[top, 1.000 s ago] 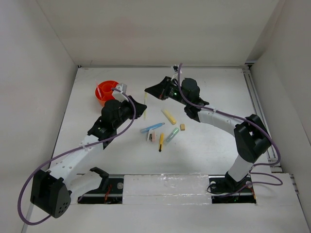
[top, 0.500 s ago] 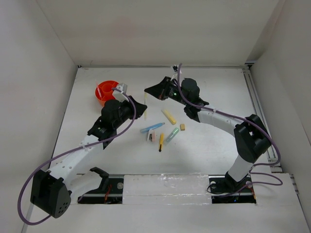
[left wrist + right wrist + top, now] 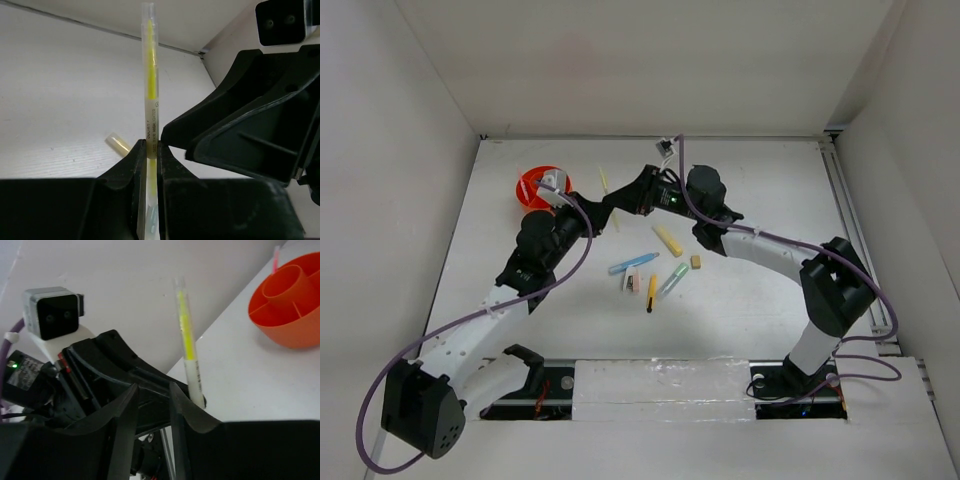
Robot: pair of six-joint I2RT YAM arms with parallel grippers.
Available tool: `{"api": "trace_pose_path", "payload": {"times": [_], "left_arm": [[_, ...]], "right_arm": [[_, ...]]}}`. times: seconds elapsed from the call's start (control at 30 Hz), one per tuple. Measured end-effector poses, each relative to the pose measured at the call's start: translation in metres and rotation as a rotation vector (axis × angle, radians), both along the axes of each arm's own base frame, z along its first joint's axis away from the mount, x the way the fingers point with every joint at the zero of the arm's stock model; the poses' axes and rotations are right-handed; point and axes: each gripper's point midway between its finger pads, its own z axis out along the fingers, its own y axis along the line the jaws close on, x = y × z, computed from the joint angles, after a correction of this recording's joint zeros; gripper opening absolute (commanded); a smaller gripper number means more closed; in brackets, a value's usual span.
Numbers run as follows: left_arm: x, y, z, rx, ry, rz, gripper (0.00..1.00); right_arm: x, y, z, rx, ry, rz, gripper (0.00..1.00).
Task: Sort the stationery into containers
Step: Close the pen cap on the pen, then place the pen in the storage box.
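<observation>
A pen already stands in the tub's pink-pen section, so my left gripper will next swing to the left in the top view and move down to that section.
My left gripper (image 3: 149, 150) is shut on a thin yellow pen (image 3: 149, 75), which stands up out of its jaws. From above, the pen (image 3: 604, 180) and left gripper (image 3: 598, 208) hang just right of the orange tub (image 3: 535, 186). My right gripper (image 3: 152, 387) is open with nothing between its fingers, and the pen (image 3: 186, 330) passes just outside its right finger. The tub (image 3: 285, 305) shows dividers and a pink pen (image 3: 275, 252) in it. On the table lie a yellow marker (image 3: 667, 240), blue pen (image 3: 633, 263), pale green pen (image 3: 673, 278), yellow utility knife (image 3: 651, 292), tan eraser (image 3: 696, 262) and white-pink eraser (image 3: 630, 281).
The right gripper (image 3: 620, 203) sits close against the left one above the table, both arms meeting near the middle back. White walls enclose the table on the left, back and right. A metal rail (image 3: 850, 230) runs along the right edge.
The right gripper's jaws have opened and no longer grip anything. The left gripper has carried the yellow pen left towards the tub, and the right arm followed leftward.
</observation>
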Motion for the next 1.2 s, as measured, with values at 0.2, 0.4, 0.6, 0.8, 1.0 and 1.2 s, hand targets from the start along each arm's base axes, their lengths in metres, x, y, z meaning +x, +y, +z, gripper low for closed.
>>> {"api": "trace_pose_path", "payload": {"times": [0.2,0.4,0.6,0.8,1.0,1.2], "left_arm": [[0.004,0.003,0.006,-0.016,-0.034,0.025,0.0],[0.017,0.019,-0.002,0.001,-0.031,0.137,0.0],[0.049,0.07,-0.021,0.064,-0.003,0.348,0.0],[0.099,0.174,-0.036,0.115,0.074,0.649,0.0],[0.136,0.179,-0.008,0.249,0.054,0.651,0.0],[0.145,0.19,-0.002,0.396,0.035,0.658,0.0]], "right_arm": [[-0.004,0.001,0.02,0.043,-0.019,0.039,0.57],[0.016,-0.023,0.024,0.049,-0.034,-0.004,0.65],[0.05,-0.081,0.017,0.004,-0.131,-0.14,0.67],[0.054,-0.102,-0.018,-0.1,-0.212,-0.155,0.67],[0.044,-0.099,-0.028,-0.132,-0.284,-0.08,0.67],[0.033,-0.095,-0.034,-0.14,-0.319,0.001,0.67]]}}
